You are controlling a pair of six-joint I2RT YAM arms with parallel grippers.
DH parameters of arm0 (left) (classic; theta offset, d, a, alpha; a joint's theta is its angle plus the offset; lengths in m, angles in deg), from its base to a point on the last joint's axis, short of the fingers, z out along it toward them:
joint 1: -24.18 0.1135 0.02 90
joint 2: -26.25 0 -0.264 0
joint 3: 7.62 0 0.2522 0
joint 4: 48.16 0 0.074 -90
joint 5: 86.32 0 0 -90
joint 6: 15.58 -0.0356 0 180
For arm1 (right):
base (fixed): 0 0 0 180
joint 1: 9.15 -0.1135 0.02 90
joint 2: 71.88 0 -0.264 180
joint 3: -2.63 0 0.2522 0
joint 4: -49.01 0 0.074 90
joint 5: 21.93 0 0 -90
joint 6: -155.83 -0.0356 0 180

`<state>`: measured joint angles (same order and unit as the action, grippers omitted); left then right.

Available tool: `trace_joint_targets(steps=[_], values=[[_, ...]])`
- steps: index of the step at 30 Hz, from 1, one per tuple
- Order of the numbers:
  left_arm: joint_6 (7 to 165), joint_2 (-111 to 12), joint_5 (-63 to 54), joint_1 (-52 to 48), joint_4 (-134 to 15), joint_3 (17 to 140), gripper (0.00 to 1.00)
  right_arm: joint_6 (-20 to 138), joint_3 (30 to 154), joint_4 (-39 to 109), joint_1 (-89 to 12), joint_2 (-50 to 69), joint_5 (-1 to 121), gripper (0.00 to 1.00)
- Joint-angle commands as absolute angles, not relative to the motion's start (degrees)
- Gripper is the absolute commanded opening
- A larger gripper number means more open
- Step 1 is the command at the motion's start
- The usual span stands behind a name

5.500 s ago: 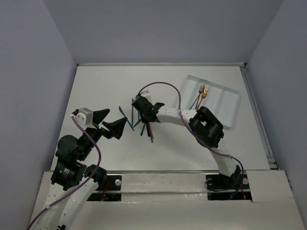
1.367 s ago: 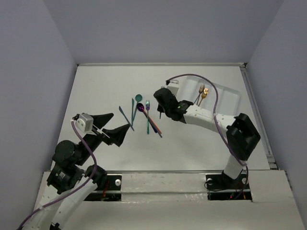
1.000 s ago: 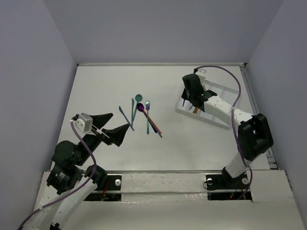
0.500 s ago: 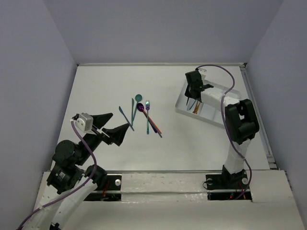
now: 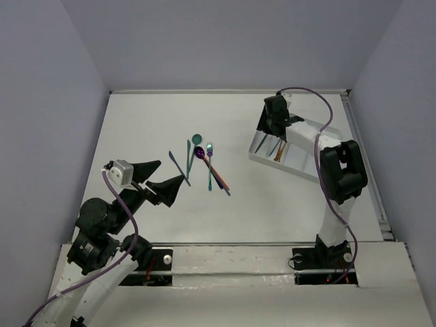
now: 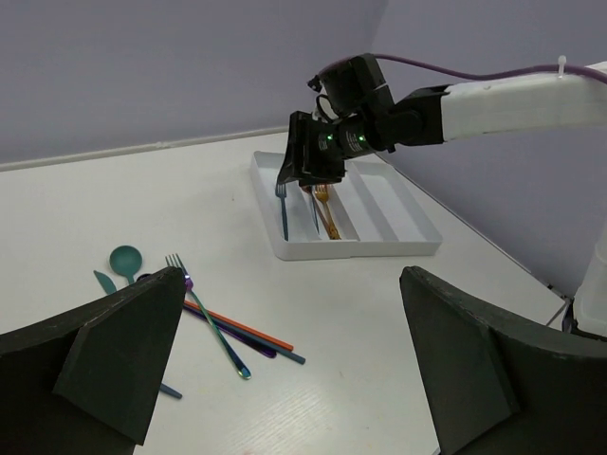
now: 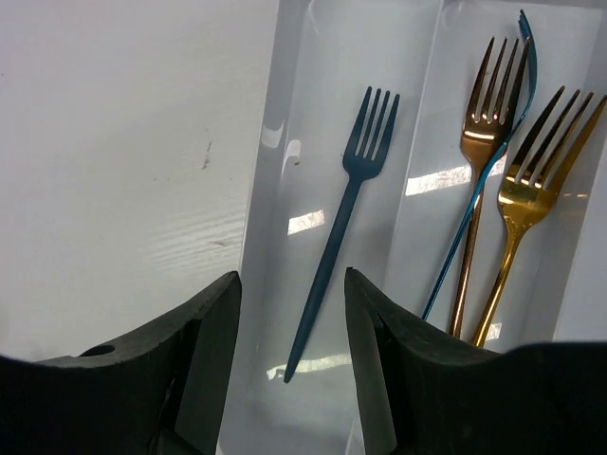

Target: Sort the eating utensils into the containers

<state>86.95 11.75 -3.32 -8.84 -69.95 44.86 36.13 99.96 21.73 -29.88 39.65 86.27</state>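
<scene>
I will move my right gripper from the tray (image 5: pixel 310 155) left in the top view next and down onto the purple-green fork's handle (image 5: pixel 210 176), because it crosses over the others.
The white divided tray (image 5: pixel 310 155) sits at the back right. My right gripper (image 5: pixel 270 131) hovers open and empty over its left end. In the right wrist view the gripper (image 7: pixel 291 277) is just above a dark blue fork (image 7: pixel 341 237) lying free in the leftmost compartment. Two gold forks (image 7: pixel 474 142) and a thin blue utensil (image 7: pixel 471 223) lie in the compartment beside it. Several utensils (image 5: pixel 204 163), teal, blue, purple and orange, lie loose mid-table. My left gripper (image 5: pixel 172 172) is open and empty, just left of that pile and above the table.
The tray's rim (image 6: pixel 351 251) and my right gripper (image 6: pixel 303 175) also show in the left wrist view, with the loose utensils (image 6: pixel 218 322) in front of it. A purple cable (image 5: pixel 320 102) loops over the right arm. Grey walls enclose the table.
My right gripper has left the pile, swung right to the tray and opened; the dark blue fork now lies in the leftmost compartment. The left arm has hardly moved.
</scene>
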Motion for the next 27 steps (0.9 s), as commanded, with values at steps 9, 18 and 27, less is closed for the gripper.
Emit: trace_joint_targets(steps=[9,18,27], values=[[87.0,12.2,-2.7,-8.8,-68.6,46.8,0.99,34.8,92.9,22.8,-56.5,31.9,93.7,0.34],[87.1,12.5,-3.4,-8.8,-68.6,46.7,0.99,30.1,100.2,13.5,-66.5,41.2,97.0,0.3],[87.1,12.7,-3.7,-8.8,-68.5,46.7,0.99,28.6,101.5,12.1,-67.1,46.0,95.4,0.31]])
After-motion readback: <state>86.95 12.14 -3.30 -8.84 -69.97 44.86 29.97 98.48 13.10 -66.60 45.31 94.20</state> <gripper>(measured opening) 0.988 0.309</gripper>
